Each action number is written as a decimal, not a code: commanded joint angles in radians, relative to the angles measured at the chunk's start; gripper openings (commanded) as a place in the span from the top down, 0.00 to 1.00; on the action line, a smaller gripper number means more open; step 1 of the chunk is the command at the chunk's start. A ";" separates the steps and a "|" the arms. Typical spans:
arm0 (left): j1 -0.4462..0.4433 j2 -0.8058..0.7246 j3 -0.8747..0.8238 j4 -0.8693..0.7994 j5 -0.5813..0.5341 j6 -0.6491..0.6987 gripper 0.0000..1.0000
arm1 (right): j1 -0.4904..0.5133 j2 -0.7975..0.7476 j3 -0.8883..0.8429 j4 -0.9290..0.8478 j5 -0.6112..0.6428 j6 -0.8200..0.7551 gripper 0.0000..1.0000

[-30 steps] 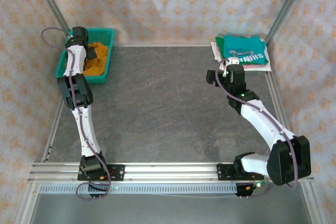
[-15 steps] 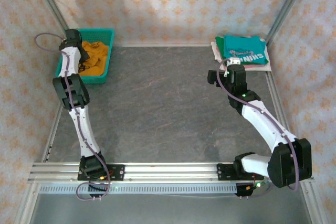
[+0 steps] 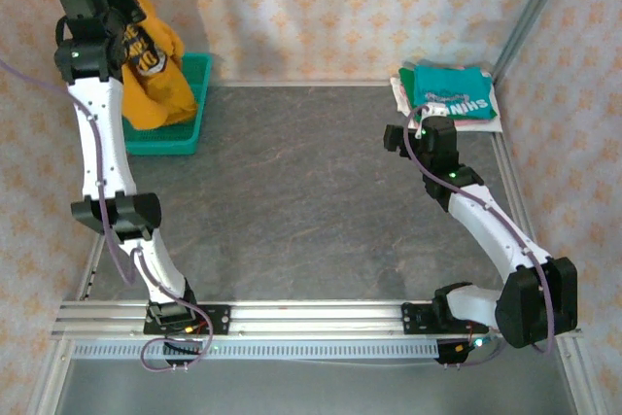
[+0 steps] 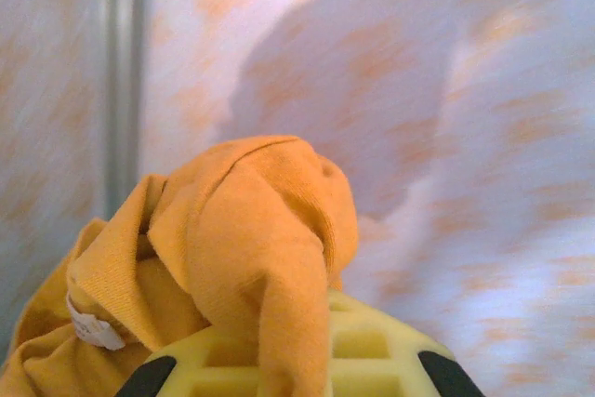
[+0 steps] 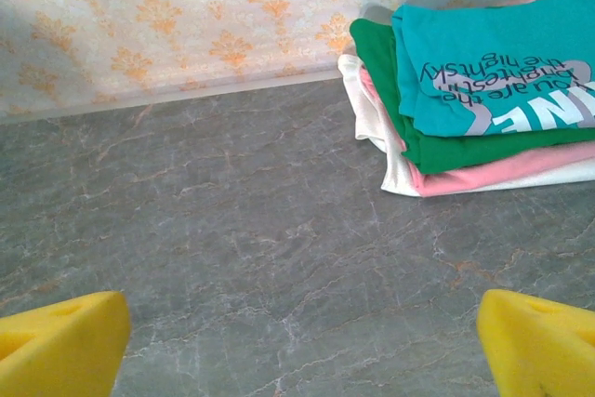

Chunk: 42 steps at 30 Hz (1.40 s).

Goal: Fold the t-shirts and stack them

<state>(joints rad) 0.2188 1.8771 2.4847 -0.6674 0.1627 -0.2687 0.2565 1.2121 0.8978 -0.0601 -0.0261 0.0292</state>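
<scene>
The t-shirt in my left gripper still hangs over the teal basket, and the bare tabletop is beyond it, so I next need to swing the gripper past the basket toward the stack, then lower it and let go of the t-shirt [image 3: 151, 70].
My left gripper [image 3: 115, 9] is raised high at the back left, shut on the mustard-orange t-shirt [image 3: 151, 70], which hangs down over the teal basket. In the left wrist view the orange cloth [image 4: 251, 248] is bunched over my yellow finger [image 4: 372, 350]. A folded stack sits at the back right: teal shirt with white lettering [image 3: 449, 92] on top, then green, pink and white. The right wrist view has the teal shirt [image 5: 502, 72] above the pink layer [image 5: 502, 172]. My right gripper [image 3: 425, 116] hovers open just in front of that stack, its yellow fingertips [image 5: 60, 341] wide apart over bare table.
The teal mesh basket [image 3: 185, 133] stands at the back left under the hanging shirt. Patterned walls and metal frame posts [image 3: 530, 7] enclose the grey stone-look table [image 3: 292, 191]. A metal rail [image 3: 311, 318] runs along the near edge.
My left arm has risen steeply, lifting the mustard-orange shirt out of the basket so it now dangles in the air. The right arm has barely moved.
</scene>
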 commanded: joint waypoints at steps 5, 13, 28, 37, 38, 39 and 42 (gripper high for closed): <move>-0.243 -0.207 0.065 0.062 0.168 -0.024 1.00 | 0.004 -0.072 0.022 0.067 0.026 -0.002 0.04; -0.564 -0.286 0.005 0.055 0.096 0.086 1.00 | 0.004 -0.083 0.018 0.070 0.067 0.010 0.03; -0.436 0.404 0.163 -0.160 -0.092 0.022 0.78 | 0.004 -0.034 -0.010 0.021 0.122 0.085 0.03; -0.465 0.198 -0.443 0.049 -0.068 -0.012 0.30 | 0.022 0.015 -0.067 0.010 -0.084 0.156 0.06; -0.468 0.143 -0.568 0.098 -0.070 -0.032 0.30 | 0.038 0.025 -0.069 0.008 -0.112 0.156 0.07; -0.468 0.082 -0.688 0.154 -0.066 -0.053 0.30 | 0.063 0.039 -0.068 -0.006 -0.140 0.151 0.07; -0.469 -0.056 -0.962 0.253 -0.039 -0.085 0.32 | 0.168 0.093 -0.043 -0.072 -0.180 0.104 0.10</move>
<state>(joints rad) -0.2462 1.9862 1.6855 -0.6140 0.1070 -0.3016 0.3340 1.2610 0.8413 -0.0555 -0.1040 0.1593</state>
